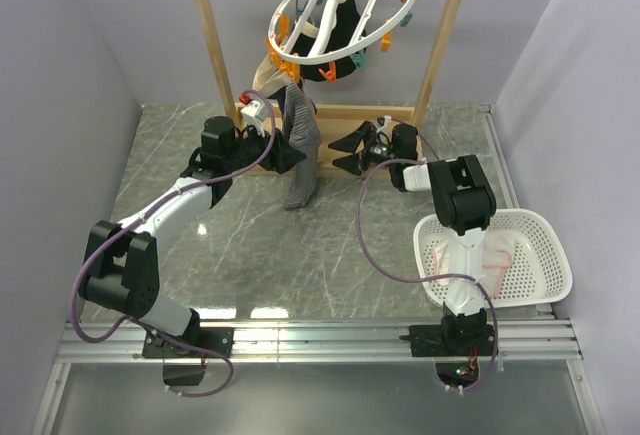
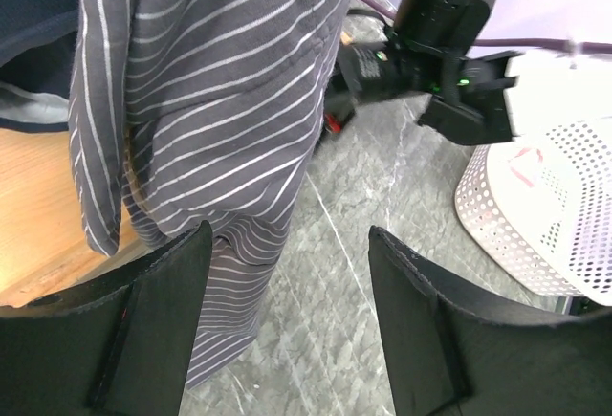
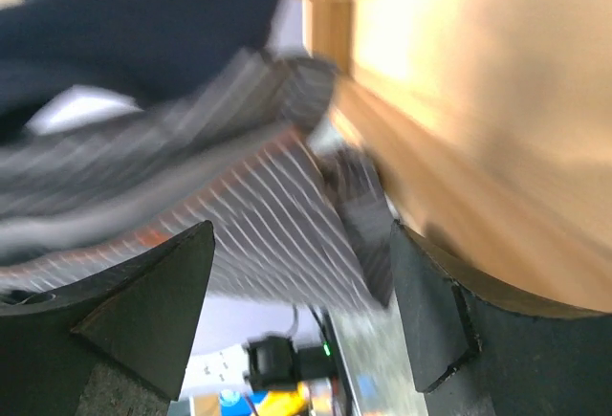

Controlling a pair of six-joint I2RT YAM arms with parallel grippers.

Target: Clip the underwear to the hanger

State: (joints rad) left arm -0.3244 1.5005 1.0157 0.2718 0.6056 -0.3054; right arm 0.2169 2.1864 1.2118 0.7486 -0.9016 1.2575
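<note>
Next, my right gripper slides its open fingers left in the top view around the underwear's side edge [image 1: 318,143] [image 3: 251,169] and closes. The underwear's edge hangs just to that side.
The grey striped underwear [image 1: 298,155] hangs in a long fold from the near rim of the white ring hanger [image 1: 335,15], and its lower end touches the table. In the left wrist view the underwear [image 2: 210,91] fills the upper left. My left gripper [image 1: 290,155] [image 2: 289,234] is open right beside it, its left finger lapping the fabric's edge and nothing held. My right gripper [image 1: 338,152] [image 3: 301,234] is open just right of the cloth. The right wrist view is blurred, with the underwear [image 3: 239,215] ahead of the jaws.
A wooden frame [image 1: 215,45] carries the hanger; its base bar [image 3: 459,148] lies close behind the right gripper. A dark garment [image 1: 342,50] also hangs from the ring. A white perforated basket [image 1: 545,230] [image 2: 535,206] with a pinkish cloth sits at right.
</note>
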